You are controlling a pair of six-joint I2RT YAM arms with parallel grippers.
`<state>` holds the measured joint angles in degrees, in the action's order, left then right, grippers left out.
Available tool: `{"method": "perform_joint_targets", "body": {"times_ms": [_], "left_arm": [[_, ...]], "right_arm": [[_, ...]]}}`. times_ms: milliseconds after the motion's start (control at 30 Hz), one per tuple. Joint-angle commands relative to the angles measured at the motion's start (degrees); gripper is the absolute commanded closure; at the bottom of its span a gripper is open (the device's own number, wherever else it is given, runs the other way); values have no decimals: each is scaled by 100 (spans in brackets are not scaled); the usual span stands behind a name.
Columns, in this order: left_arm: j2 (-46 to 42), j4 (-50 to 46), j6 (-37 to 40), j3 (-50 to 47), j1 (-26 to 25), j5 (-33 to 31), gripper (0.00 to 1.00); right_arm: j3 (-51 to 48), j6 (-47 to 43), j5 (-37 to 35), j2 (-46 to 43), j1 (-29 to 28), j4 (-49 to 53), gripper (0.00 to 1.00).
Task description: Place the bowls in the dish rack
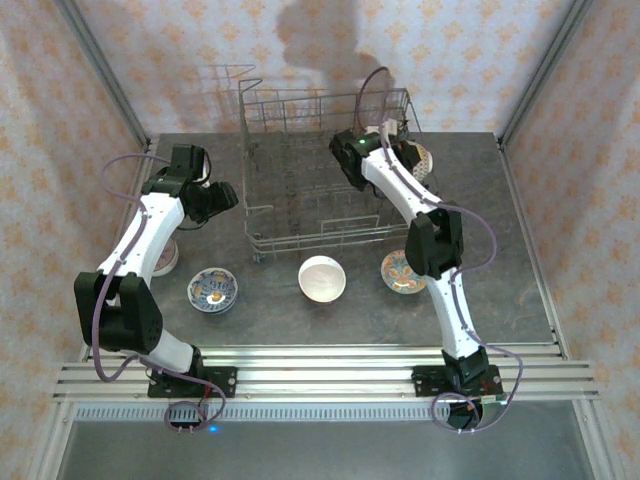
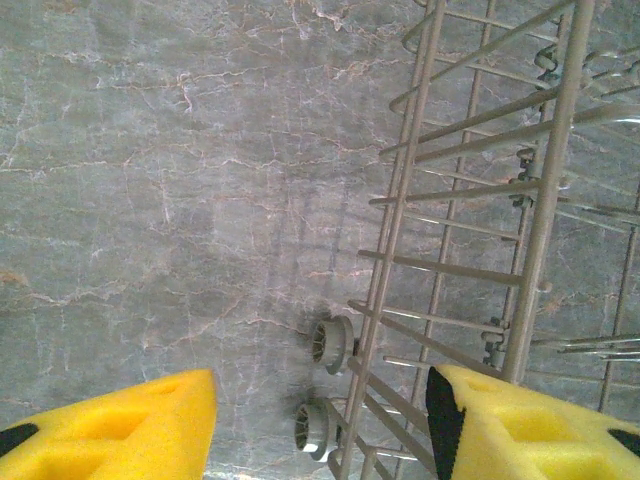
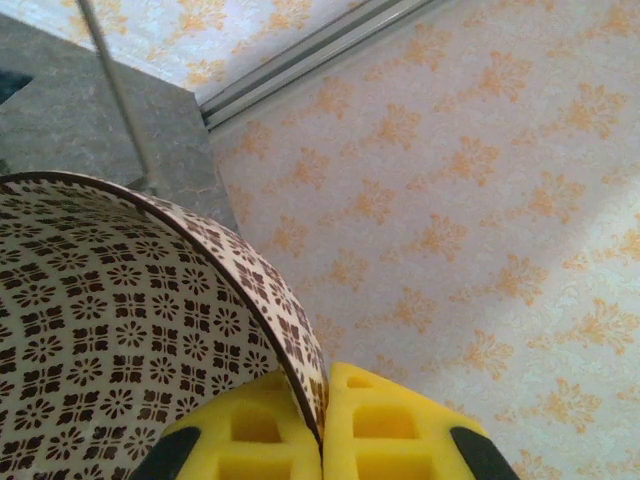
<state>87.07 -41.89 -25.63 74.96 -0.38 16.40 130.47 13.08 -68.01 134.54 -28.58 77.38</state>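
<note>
I should lower my right gripper a little first, then let go of the brown-patterned bowl at the right rear of the rack, so that the bowl gets onto the rack's wires.
The grey wire dish rack stands at the middle back of the table. My right gripper is shut on the rim of a brown-patterned bowl, held up at the rack's right rear corner. My left gripper is open and holds nothing; it hovers over the rack's left side wires and bare table, to the left of the rack. A blue-and-white bowl, a white bowl and an orange-patterned bowl sit in front of the rack. A pinkish bowl lies half hidden under the left arm.
Two small grey wheels stick out from the rack's lower edge between my left fingers. Patterned walls and metal frame posts enclose the grey marble table. An aluminium rail runs along the near edge.
</note>
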Motion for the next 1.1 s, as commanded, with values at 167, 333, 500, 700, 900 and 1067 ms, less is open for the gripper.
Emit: {"method": "perform_joint_targets", "body": {"times_ms": [167,333,500,700,900,1067], "left_arm": [[-173,-197,134,89,10,-50,41],[-225,-179,122,63,12,-49,41],[-311,-179,107,-11,12,-61,41],[-392,-170,84,-68,18,-63,41],[-462,-145,34,-91,12,-81,41],[-513,-127,-28,-105,16,-69,41]], "right_arm": [[319,260,-662,216,-51,361,100],[366,219,-637,342,-98,459,100],[332,245,-556,397,-194,576,100],[290,260,-198,472,-261,755,100],[347,420,100,582,-262,993,95],[426,343,519,555,-276,997,87]]}}
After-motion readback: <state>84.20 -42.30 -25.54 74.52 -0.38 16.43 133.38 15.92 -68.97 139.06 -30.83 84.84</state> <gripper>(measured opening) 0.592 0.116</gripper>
